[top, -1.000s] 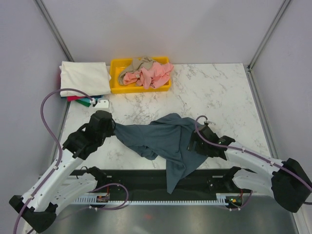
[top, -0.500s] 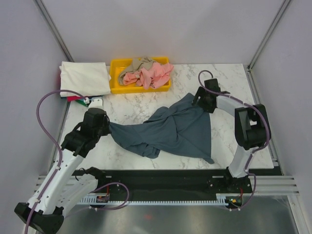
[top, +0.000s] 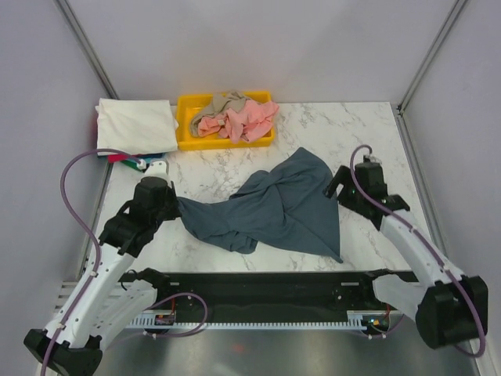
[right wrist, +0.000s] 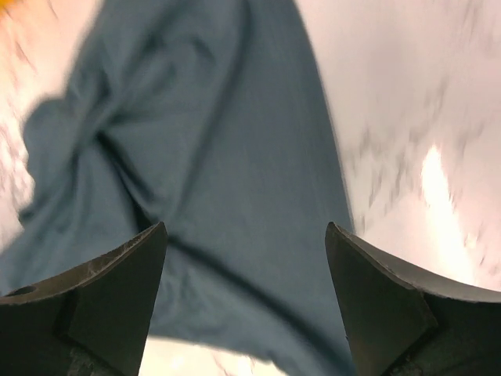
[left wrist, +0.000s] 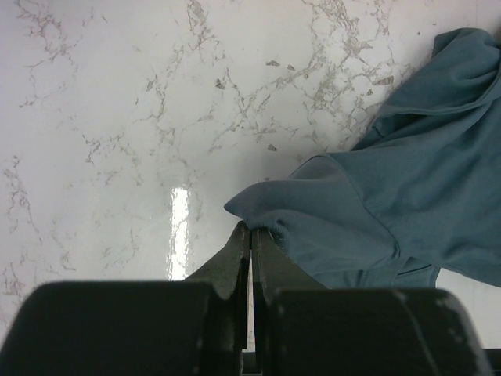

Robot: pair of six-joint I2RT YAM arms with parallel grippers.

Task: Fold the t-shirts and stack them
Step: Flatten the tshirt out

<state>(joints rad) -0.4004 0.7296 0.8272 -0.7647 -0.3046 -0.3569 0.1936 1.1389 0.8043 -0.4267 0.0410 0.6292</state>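
My right gripper moves back and down onto the near corner of the blue t-shirt next, since my left gripper already pinches the cloth's opposite end.
The dark slate-blue t-shirt (top: 278,205) lies crumpled and spread across the middle of the marble table. My left gripper (top: 174,205) is shut on its left edge; the left wrist view shows the fingertips (left wrist: 252,231) pinching a fold of the blue cloth (left wrist: 391,196). My right gripper (top: 338,188) is open and empty just right of the shirt; in the right wrist view its fingers stand wide apart above the blue cloth (right wrist: 227,157). Salmon-pink (top: 246,119) and tan (top: 223,102) shirts lie in the yellow bin. A folded cream-white shirt (top: 135,124) tops a stack at the back left.
The yellow plastic bin (top: 186,129) stands at the back centre. Teal and red folded edges (top: 125,159) show under the cream-white shirt. Grey walls enclose the table on three sides. A black rail (top: 258,294) runs along the near edge.
My right gripper has let go of the shirt and drawn back to the right and nearer. The shirt's right side now lies flat on the table. The left gripper has held still.
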